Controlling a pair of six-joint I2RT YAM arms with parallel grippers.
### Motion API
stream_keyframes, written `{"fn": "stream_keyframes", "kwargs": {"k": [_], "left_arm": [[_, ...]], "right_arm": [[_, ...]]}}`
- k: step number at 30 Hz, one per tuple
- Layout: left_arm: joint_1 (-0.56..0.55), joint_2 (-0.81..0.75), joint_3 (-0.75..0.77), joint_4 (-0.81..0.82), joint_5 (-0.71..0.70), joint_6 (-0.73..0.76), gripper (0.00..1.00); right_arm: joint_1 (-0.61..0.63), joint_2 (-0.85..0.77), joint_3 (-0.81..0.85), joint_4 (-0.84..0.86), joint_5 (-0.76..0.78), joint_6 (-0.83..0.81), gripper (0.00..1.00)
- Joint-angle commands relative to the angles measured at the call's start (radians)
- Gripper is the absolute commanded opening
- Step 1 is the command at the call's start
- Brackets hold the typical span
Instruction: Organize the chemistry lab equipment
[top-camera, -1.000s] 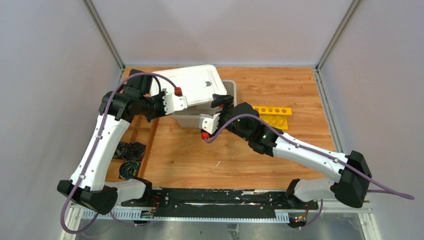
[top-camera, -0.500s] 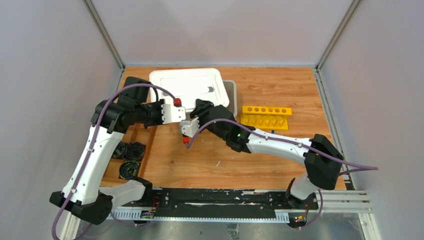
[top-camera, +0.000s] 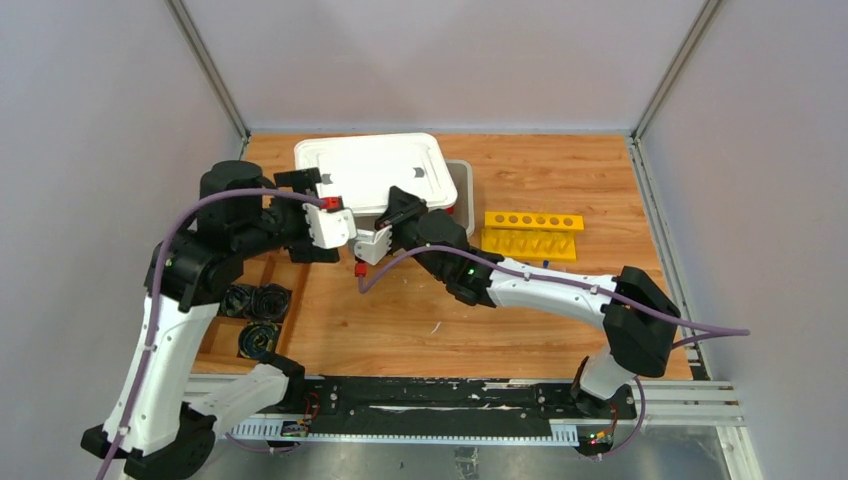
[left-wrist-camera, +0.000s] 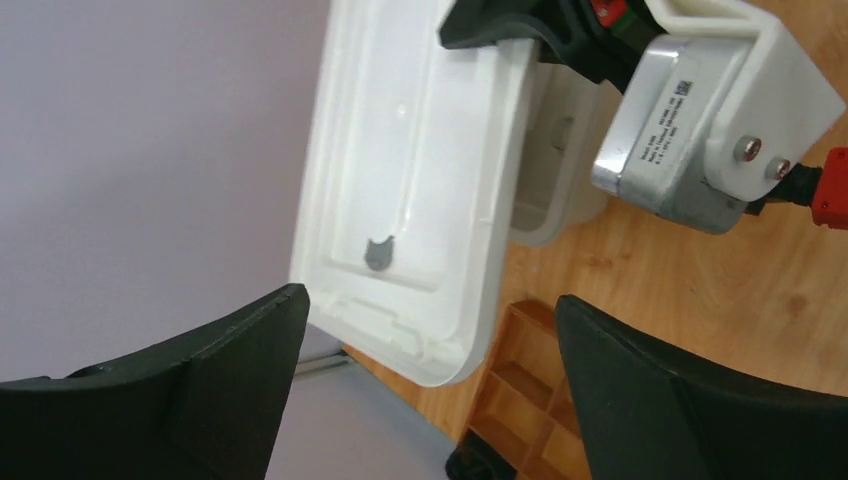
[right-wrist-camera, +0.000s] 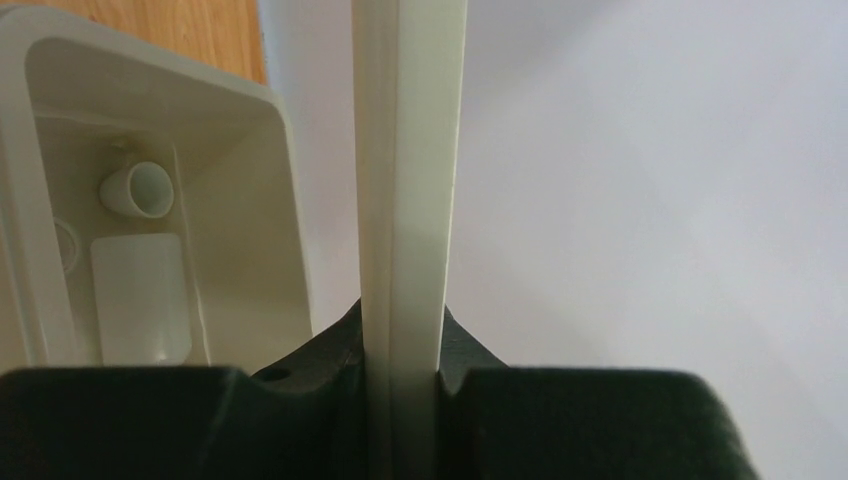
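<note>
The lid swings to the right in the top view with my right gripper next, turns over and comes down for release, as the bin's opening (top-camera: 461, 188) (right-wrist-camera: 200, 225) lies below.
A white bin lid (top-camera: 370, 170) lies tilted over the grey bin (top-camera: 463, 185) at the back of the table. My right gripper (top-camera: 385, 225) is shut on the lid's near edge; in the right wrist view the lid's rim (right-wrist-camera: 400, 150) runs straight up from between the jaws (right-wrist-camera: 400, 330). Beside the rim, the bin (right-wrist-camera: 285, 200) holds a white bottle (right-wrist-camera: 140, 295) and a tiny white cup (right-wrist-camera: 140, 188). My left gripper (top-camera: 318, 215) stands open just left of the lid, holding nothing (left-wrist-camera: 430, 300). The lid's corner (left-wrist-camera: 400, 230) lies ahead of it.
A yellow tube rack (top-camera: 530, 235) lies right of the bin. Black cable coils (top-camera: 258, 300) sit at the left, in a wooden compartment tray (top-camera: 285, 265) that also shows under the left fingers (left-wrist-camera: 520, 390). Grey walls close in on three sides.
The left gripper let go of the lid, opened wide and rose. The right gripper moved left and shut on the lid's near edge. The lid settled flatter over the bin.
</note>
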Motion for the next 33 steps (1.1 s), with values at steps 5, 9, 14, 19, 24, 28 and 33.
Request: {"fn": "stream_keyframes", "kwargs": {"k": [5,9,14,19,24,28,33], "left_arm": [[-0.004,-0.207,-0.143,0.685,-0.041,-0.235,1.0],[-0.004,-0.249,-0.199,0.928,-0.123,-0.331,1.0],[-0.003,-0.221,-0.164,1.073,-0.34,-0.497,1.0],[-0.003,-0.178,-0.097,0.994,-0.4,-0.599,1.0],[-0.003,-0.089,-0.001,0.697,-0.34,-0.623,1.0],[-0.003,-0.056,0.013,0.609,-0.332,-0.62,1.0],[-0.003,-0.053,0.006,0.56,-0.298,-0.609,1.0]], "right_arm": [[0.004,-0.079,0.019,0.077,0.113,0.03,0.0],[-0.029,-0.141,0.036,0.001,0.147,0.155,0.0],[-0.11,-0.255,0.15,-0.268,0.066,0.547,0.0],[-0.185,-0.299,0.321,-0.558,-0.053,0.957,0.0],[-0.269,-0.249,0.535,-0.83,-0.222,1.273,0.0],[-0.386,-0.221,0.612,-0.891,-0.478,1.536,0.0],[-0.506,-0.163,0.601,-0.862,-0.714,1.797,0.0]]}}
